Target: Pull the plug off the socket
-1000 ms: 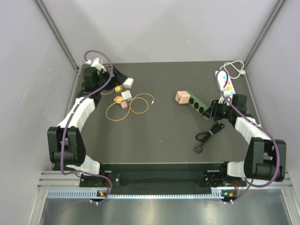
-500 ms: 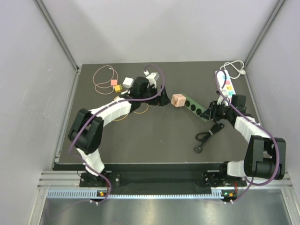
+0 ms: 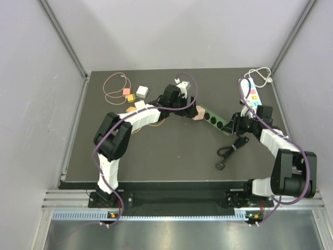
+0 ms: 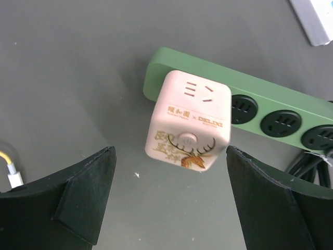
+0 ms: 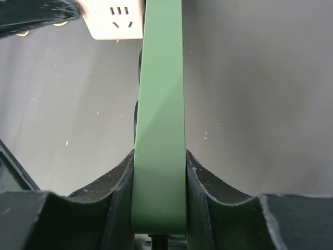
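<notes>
The cube sits closer to the finger on the right in the wrist view, so my left gripper needs to shift to that side next, onto the cube.
A pink cube plug adapter (image 4: pixel 190 127) with a deer print sits plugged into the left end of a green power strip (image 4: pixel 270 107). In the top view the cube (image 3: pixel 197 112) and strip (image 3: pixel 216 119) lie right of the table's middle. My left gripper (image 4: pixel 169 208) is open, its fingers (image 4: pixel 83 192) wide on either side, just short of the cube. My right gripper (image 5: pixel 158 208) is shut on the strip's near end (image 5: pixel 158 130), holding it by its socket face and back; it shows at the strip's right end (image 3: pixel 240 123) in the top view.
A white power strip (image 3: pixel 251 94) with its cord lies at the back right. The green strip's black cable and plug (image 3: pixel 227 154) trail toward the front. Small cubes (image 3: pixel 135 96) and coiled orange and yellow cables (image 3: pixel 113 84) lie at the back left.
My left arm has swung from the back left across to the cube adapter, ending with open fingers beside it. The green strip shifted slightly left. The right arm has held its grip.
</notes>
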Available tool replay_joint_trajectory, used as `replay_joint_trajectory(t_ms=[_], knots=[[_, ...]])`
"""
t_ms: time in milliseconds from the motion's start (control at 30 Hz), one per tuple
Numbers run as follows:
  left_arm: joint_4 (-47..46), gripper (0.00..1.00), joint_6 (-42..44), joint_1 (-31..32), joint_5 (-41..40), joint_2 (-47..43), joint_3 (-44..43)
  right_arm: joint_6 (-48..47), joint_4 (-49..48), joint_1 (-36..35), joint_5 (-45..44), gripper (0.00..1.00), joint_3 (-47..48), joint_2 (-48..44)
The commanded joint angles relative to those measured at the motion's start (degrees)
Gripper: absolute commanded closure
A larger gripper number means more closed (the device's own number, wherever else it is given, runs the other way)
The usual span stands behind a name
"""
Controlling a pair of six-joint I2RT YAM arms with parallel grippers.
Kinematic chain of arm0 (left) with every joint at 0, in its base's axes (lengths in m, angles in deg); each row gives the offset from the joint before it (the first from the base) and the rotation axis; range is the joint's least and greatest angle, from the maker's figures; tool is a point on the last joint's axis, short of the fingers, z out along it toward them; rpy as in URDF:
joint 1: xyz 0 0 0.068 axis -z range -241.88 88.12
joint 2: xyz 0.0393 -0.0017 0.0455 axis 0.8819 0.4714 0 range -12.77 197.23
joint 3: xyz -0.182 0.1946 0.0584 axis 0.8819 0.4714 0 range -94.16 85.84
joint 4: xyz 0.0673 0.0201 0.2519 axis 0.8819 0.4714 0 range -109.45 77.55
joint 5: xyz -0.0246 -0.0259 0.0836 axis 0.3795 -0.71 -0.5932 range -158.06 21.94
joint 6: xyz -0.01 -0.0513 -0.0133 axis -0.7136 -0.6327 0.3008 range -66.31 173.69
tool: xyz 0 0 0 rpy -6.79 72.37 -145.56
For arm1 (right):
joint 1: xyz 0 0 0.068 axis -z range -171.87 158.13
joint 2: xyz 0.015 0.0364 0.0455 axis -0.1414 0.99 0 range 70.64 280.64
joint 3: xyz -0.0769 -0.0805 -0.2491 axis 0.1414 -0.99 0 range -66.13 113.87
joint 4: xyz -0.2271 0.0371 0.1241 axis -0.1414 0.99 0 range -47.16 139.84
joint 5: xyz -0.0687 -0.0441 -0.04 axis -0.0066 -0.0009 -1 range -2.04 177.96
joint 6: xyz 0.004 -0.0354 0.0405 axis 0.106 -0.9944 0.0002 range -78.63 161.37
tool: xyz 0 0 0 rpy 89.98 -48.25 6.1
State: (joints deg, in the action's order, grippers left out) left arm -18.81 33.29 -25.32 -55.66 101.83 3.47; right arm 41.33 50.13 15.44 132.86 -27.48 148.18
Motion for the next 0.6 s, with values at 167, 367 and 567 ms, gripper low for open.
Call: replay_joint_trajectory(t_ms=[167,367,567], knots=[[-0.91,0.11,2.91,0.62,3.85,4.66,-5.69,-1.02,-4.83,0.69,5.63,1.0,3.27,-0.37],[0.5,0.17,2.21,1.06,6.67,7.21,-9.12,-1.11,-4.74,0.69,5.98,1.0,3.27,-0.02],[0.67,0.32,1.51,1.15,7.63,7.65,-9.74,-1.11,-4.74,0.6,6.25,1.0,3.36,-0.02]])
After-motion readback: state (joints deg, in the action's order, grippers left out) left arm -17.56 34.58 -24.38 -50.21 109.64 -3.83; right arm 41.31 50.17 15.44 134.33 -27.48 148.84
